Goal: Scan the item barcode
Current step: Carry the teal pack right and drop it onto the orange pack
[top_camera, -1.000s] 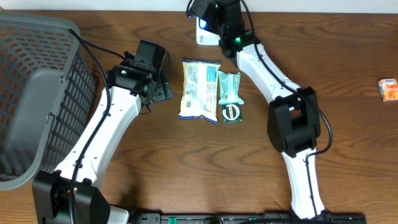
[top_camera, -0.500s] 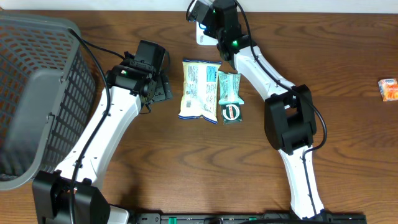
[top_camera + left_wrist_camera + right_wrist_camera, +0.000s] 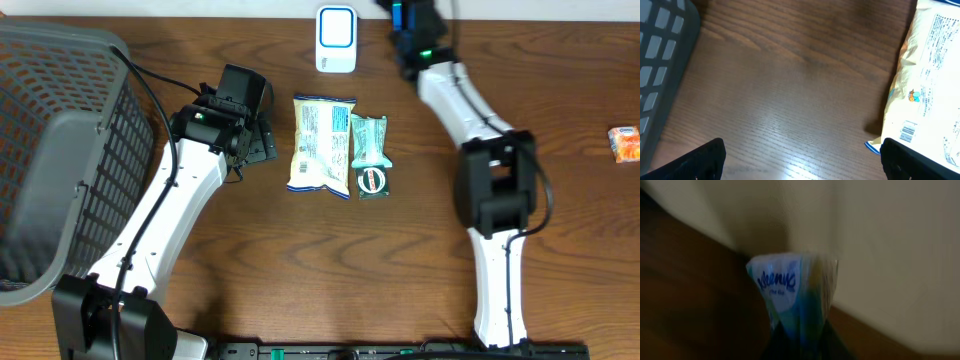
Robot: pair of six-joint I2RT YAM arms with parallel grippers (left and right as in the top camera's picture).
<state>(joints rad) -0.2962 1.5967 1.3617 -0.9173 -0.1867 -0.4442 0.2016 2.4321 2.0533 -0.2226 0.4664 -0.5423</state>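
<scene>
The robot's right gripper will swing across, back and down to free the pack by the small orange packet, since that lies to the gripper's right in the overhead view.
My right gripper is at the table's far edge, just right of the white scanner. It is shut on a small blue and white Kleenex tissue pack, which sticks up from between the jaws in the right wrist view, blurred. My left gripper is open with nothing between its fingers. It hovers over bare wood, just left of a yellow snack bag. That bag's barcode side faces up in the left wrist view. A green packet lies beside the bag.
A large grey mesh basket fills the left side of the table. A small orange packet lies at the far right edge. The right arm's base link stands right of the green packet.
My right gripper has swung right with the tissue pack, off the scanner, which now shows in full. The left arm has not moved.
</scene>
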